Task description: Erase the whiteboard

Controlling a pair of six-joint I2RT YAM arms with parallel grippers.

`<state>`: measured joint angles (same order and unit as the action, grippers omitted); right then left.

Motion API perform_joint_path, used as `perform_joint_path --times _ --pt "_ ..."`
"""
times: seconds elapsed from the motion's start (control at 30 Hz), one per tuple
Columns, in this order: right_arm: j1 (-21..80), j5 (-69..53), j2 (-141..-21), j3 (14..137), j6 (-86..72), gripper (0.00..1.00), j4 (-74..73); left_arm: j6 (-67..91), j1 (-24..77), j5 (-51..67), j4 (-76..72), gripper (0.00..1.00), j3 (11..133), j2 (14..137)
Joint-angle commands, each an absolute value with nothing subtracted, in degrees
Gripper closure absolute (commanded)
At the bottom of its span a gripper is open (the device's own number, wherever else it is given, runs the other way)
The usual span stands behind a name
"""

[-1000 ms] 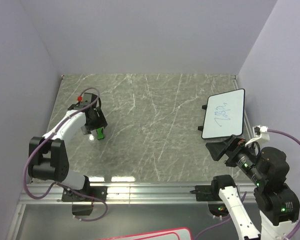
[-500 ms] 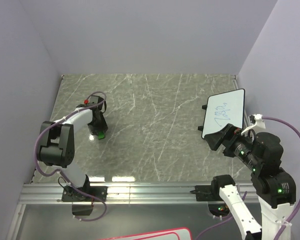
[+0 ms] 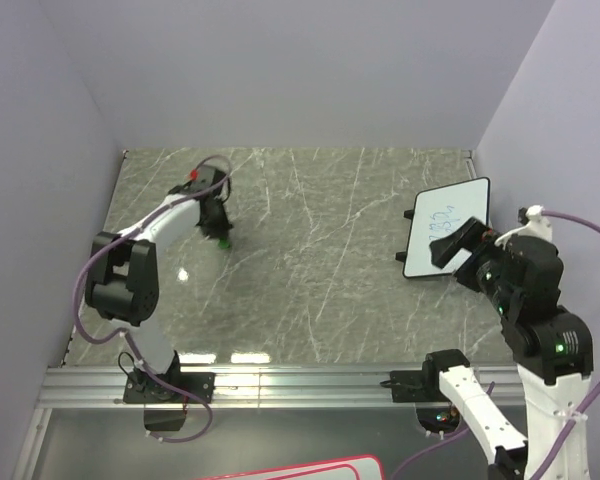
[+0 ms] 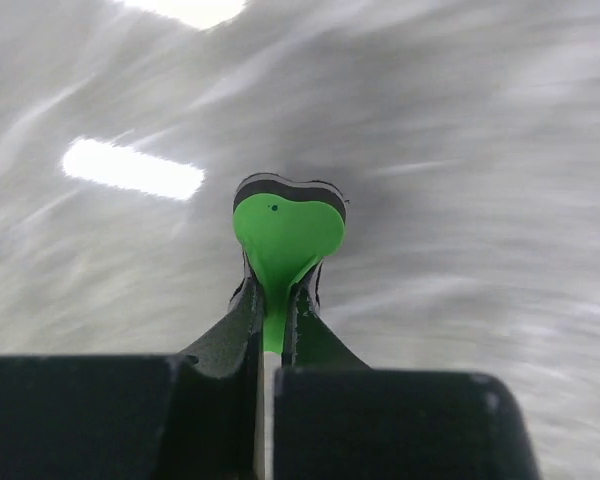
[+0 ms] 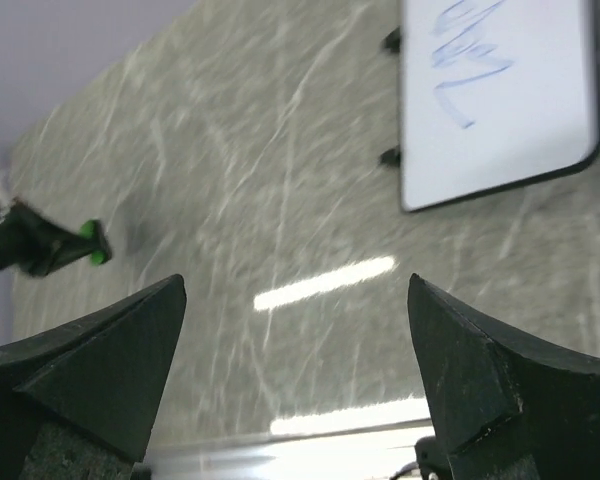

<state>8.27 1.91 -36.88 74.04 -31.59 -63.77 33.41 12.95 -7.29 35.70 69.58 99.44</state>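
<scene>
My right gripper moves outward and down next, turning its open fingers onto the whiteboard's rim by the side [image 3: 488, 204] [image 5: 593, 80], since black tabs occupy its opposite side.
The whiteboard [image 3: 461, 205] lies at the table's right edge, white with a thin black rim and blue scribbles; the right wrist view has it at the top right [image 5: 495, 95]. My right gripper [image 3: 448, 244] hangs open over its near end, jaws wide with nothing between them [image 5: 296, 285]. My left gripper [image 3: 218, 222] is at the back left, shut on a green heart-shaped eraser [image 4: 285, 235] with a black underside. The eraser [image 3: 224, 240] pokes out below the fingers. In the right wrist view that eraser [image 5: 96, 244] shows far left.
Grey marble table [image 3: 310, 270] with lilac walls on three sides. An aluminium rail [image 3: 300, 378] runs along the near edge. Two black tabs [image 3: 407, 235] stick out from the whiteboard's left side. A red-rimmed white board [image 3: 300, 468] lies below the rail.
My left gripper closed on the green eraser and carried it toward the back right. My right gripper moved toward the back, from just in front of the whiteboard to over its near end.
</scene>
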Motion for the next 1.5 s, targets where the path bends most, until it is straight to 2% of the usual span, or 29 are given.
perform_joint_path --times 0.0,0.13,0.2,0.4,0.5,0.77,0.9,1.03,1.17,1.47 --pt "8.53 18.44 -41.12 76.99 -35.33 0.02 -60.57 32.25 19.94 -0.53 33.92 1.0 82.5 102.2" --pt "7.3 22.93 -51.64 80.75 -36.21 0.01 -60.9 35.68 26.26 11.48 29.98 0.99 90.69 107.04" --pt "2.92 22.16 -55.0 81.82 -37.35 0.01 -61.87 37.09 28.73 17.36 26.04 1.0 94.56 109.76" --pt "-5.79 21.53 -61.25 79.19 -40.78 0.01 -60.12 33.93 38.75 21.0 32.95 1.0 112.14 119.88" --pt "-10.26 20.31 -65.12 79.01 -42.36 0.02 -59.42 35.07 39.81 23.9 29.46 1.0 106.63 116.29" --pt "-19.5 18.64 -74.09 82.71 -39.29 0.04 -53.1 30.33 39.55 19.34 30.84 1.0 91.77 102.58" --pt "-24.07 9.96 -74.8 77.45 -38.93 0.07 -45.28 28.75 38.15 18.37 30.41 1.0 86.67 97.13" --pt "-25.4 0.82 -73.39 68.92 -39.11 0.08 -31.24 26.29 36.04 17.58 32.34 1.0 84.29 92.91" --pt "-25.4 -5.71 -75.67 63.65 -39.29 0.11 -24.37 25.31 33.58 17.84 31.91 1.0 81.04 89.83" --pt "-25.4 -5.28 -79.36 61.18 -37.36 0.15 -23.55 21.98 29.19 18.37 34.1 1.0 78.49 87.8"
